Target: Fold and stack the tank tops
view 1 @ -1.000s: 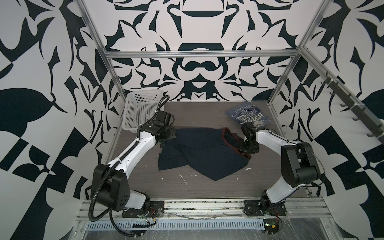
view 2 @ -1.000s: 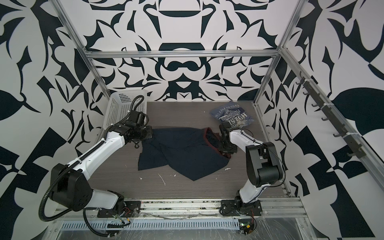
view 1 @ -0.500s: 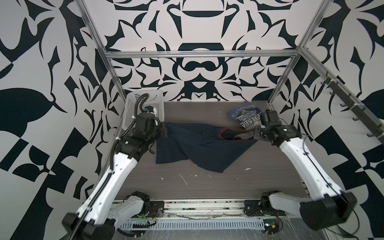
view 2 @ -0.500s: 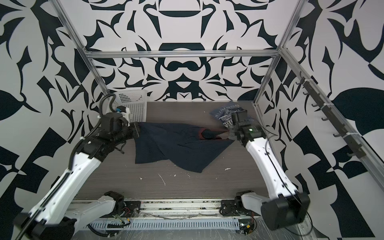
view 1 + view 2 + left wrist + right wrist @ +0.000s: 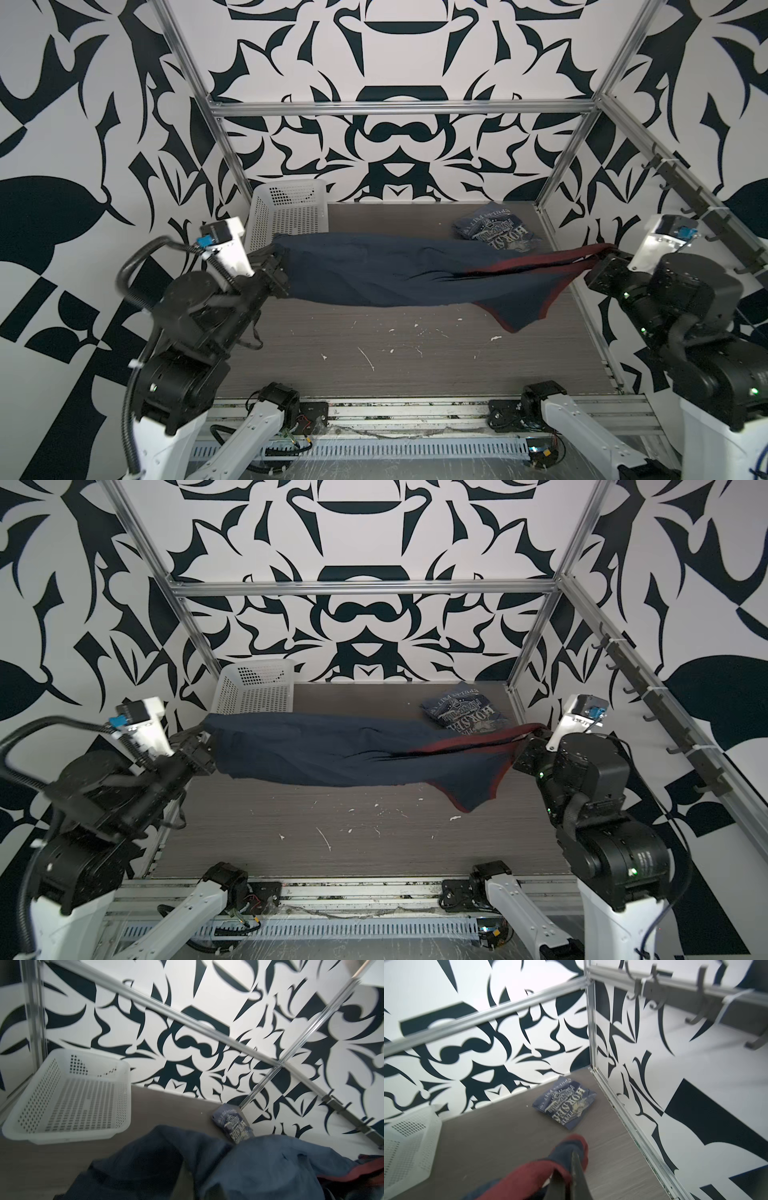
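Observation:
The cloth hangs in midair, so my right gripper next needs to lower the red-trimmed strap with a tilt onto bare tabletop short of the slate-blue tank top and let go.
The navy tank top (image 5: pixel 374 270) with red trim hangs stretched in the air between my two grippers in both top views. At the left, my left gripper (image 5: pixel 276 266) is shut on its bunched hem end. My right gripper (image 5: pixel 602 257) is shut on the red-trimmed strap (image 5: pixel 533 1172) at the right. In the left wrist view the navy cloth (image 5: pixel 270 1167) hides the jaws. One red-edged corner (image 5: pixel 473 800) droops toward the table. The slate-blue tank top (image 5: pixel 496 232) lies folded, print up, in the far right corner, apart from both grippers.
A white perforated basket (image 5: pixel 286 208) stands in the far left corner, just behind my left gripper. A rail with hooks (image 5: pixel 648 712) runs along the right wall close to the right arm. The wooden table (image 5: pixel 415 357) has small white flecks on it.
Both arms rose and drew apart, lifting the navy tank top off the table and stretching it. The right gripper closed on the strap at the start.

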